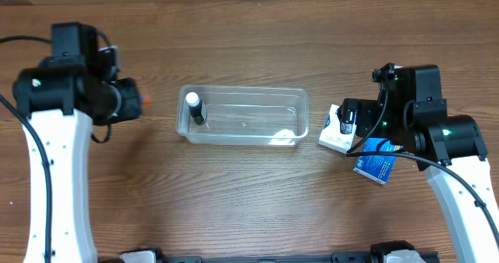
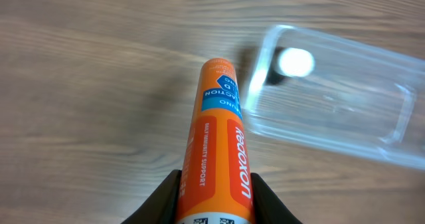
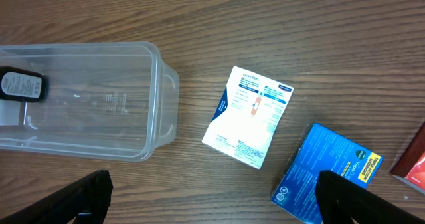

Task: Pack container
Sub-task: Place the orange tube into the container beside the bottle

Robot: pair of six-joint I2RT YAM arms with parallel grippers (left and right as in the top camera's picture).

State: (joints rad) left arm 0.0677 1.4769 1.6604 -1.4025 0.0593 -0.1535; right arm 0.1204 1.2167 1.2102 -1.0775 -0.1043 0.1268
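The Redoxon tube (image 2: 218, 137) needs to go on the container's empty bottom, so next my left gripper needs to move down toward the container (image 1: 243, 116) at its near corner beside the bottle, then let go of the tube.
The clear plastic container (image 1: 243, 116) lies mid-table with a small dark bottle with a white cap (image 1: 194, 108) in its left end. My left gripper (image 2: 214, 196) is shut on an orange Redoxon tube (image 2: 218, 137), held above the table left of the container (image 2: 332, 98); only the tube's tip (image 1: 144, 101) shows in the overhead view. My right gripper (image 3: 212, 196) is open and empty above the table, right of the container (image 3: 86, 104). A white box (image 3: 249, 116) and a blue box (image 3: 329, 176) lie below it.
The white box (image 1: 335, 130) and blue box (image 1: 378, 160) sit right of the container, partly under the right arm. A red item (image 3: 415, 164) shows at the right wrist view's edge. The bottle stands at the container's left end (image 3: 21, 86).
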